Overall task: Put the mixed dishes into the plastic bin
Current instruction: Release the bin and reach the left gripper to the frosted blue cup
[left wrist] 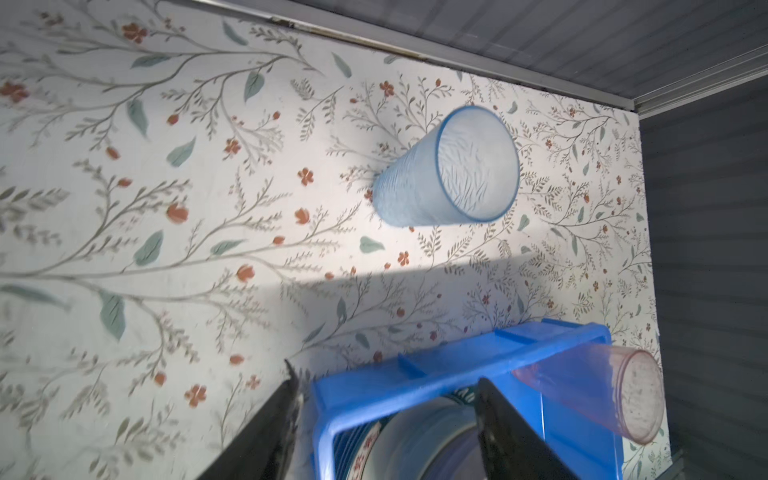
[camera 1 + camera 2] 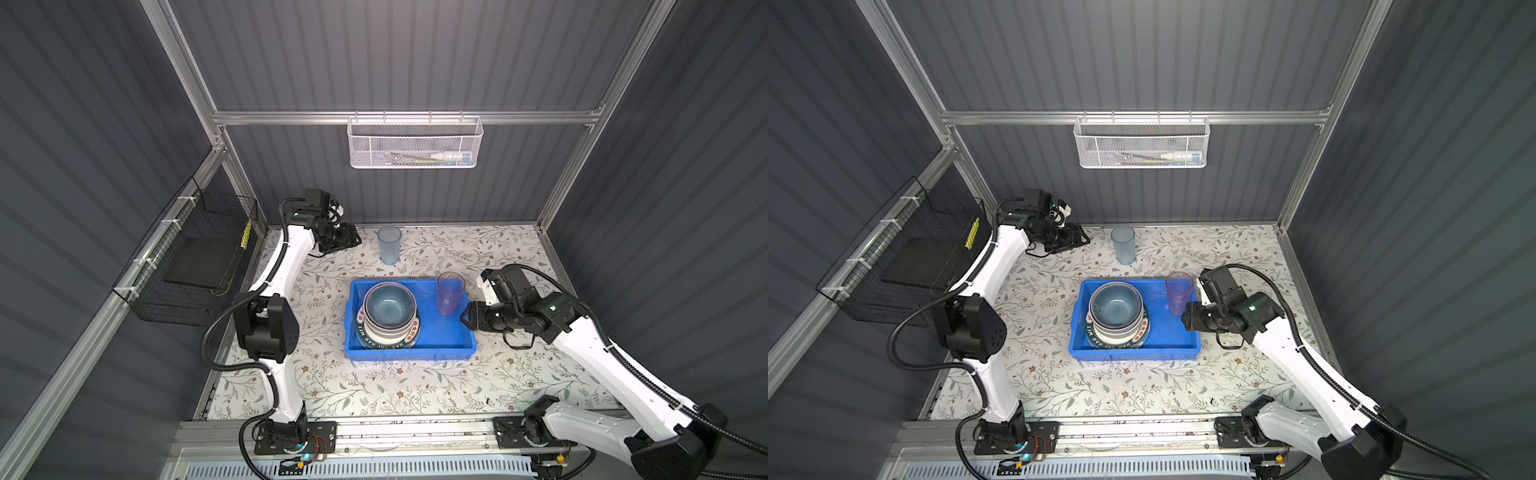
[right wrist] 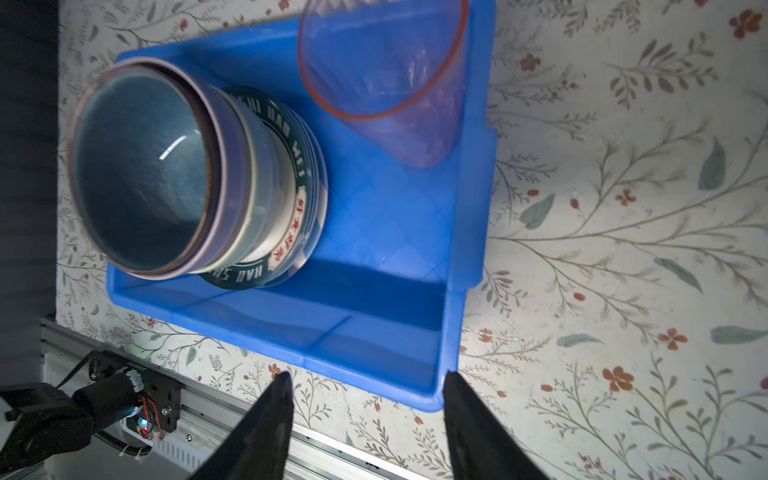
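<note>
I will next move my left gripper down and across onto the blue tumbler's nearest rim edge, as the tumbler stands below it, still outside the bin [image 2: 409,355], away from the wire basket.
The plastic bin [image 2: 409,355] [image 2: 1133,353] sits mid-table. In its left half a dark-blue bowl [image 2: 390,305] [image 3: 141,166] tops stacked bowls on a lettered-rim plate [image 2: 365,338] [image 3: 291,137]. A pink tumbler [image 2: 450,293] [image 1: 602,390] [image 3: 386,83] stands upright in the bin's far right corner. A blue tumbler [image 2: 389,245] [image 2: 1123,245] [image 1: 449,170] stands on the table behind the bin. My left gripper [image 2: 356,239] [image 1: 386,374] hangs open and empty, left of the blue tumbler. My right gripper [image 2: 464,320] [image 3: 368,374] is open and empty at the bin's right rim.
A white mesh basket [image 2: 414,143] hangs on the back wall. A black wire basket [image 2: 195,257] is fixed to the left wall. Grey panels enclose three sides of the floral table [image 2: 519,374], and an aluminium rail [image 2: 415,428] runs along its front.
</note>
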`<state>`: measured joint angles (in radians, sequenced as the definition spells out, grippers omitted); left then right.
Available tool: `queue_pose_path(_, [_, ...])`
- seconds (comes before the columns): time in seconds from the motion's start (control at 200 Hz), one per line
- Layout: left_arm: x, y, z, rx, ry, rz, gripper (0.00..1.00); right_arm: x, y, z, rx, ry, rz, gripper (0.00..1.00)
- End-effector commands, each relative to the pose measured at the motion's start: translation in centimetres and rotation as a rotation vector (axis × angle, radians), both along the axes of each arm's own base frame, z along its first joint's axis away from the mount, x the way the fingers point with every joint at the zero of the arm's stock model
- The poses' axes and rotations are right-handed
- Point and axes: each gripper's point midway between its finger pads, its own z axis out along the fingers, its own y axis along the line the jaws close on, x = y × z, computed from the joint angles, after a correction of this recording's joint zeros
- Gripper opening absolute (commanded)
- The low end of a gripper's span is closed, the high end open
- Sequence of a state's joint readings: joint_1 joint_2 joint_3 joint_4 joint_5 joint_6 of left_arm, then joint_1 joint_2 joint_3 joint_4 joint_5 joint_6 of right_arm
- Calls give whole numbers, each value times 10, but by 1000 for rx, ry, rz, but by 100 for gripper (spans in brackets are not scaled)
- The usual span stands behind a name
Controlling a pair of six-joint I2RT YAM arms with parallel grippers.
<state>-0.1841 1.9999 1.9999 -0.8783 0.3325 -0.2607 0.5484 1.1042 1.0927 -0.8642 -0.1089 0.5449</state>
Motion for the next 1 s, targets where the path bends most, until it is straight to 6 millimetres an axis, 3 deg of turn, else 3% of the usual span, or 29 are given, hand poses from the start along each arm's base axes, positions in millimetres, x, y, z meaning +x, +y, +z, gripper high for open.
queue_pose_path(0.0, [20,-24,4,-102,-27,-85,68,8,14,25,58,-60,32,61])
queue_pose_path(0.105, [39,-43,-5,-202,-26,-119,68,7,23,41,98,-80,48,62])
queue_pose_path(0.26, [60,-53,-18,-249,-33,-120,68,0,31,57,123,-104,77,66])
queue_pose_path(0.515, [80,-70,-35,-332,-19,-134,67,-6,31,64,157,-130,67,66])
queue_pose_path(0.64, [84,-81,-38,-356,-19,-141,67,-8,29,64,156,-133,60,66])
queue_pose_path(0.826, [80,-97,-62,-359,35,-157,65,-8,29,62,151,-129,58,66])
queue_pose_path(0.996, [73,-96,-80,-272,65,-153,59,-8,28,59,145,-129,55,66])
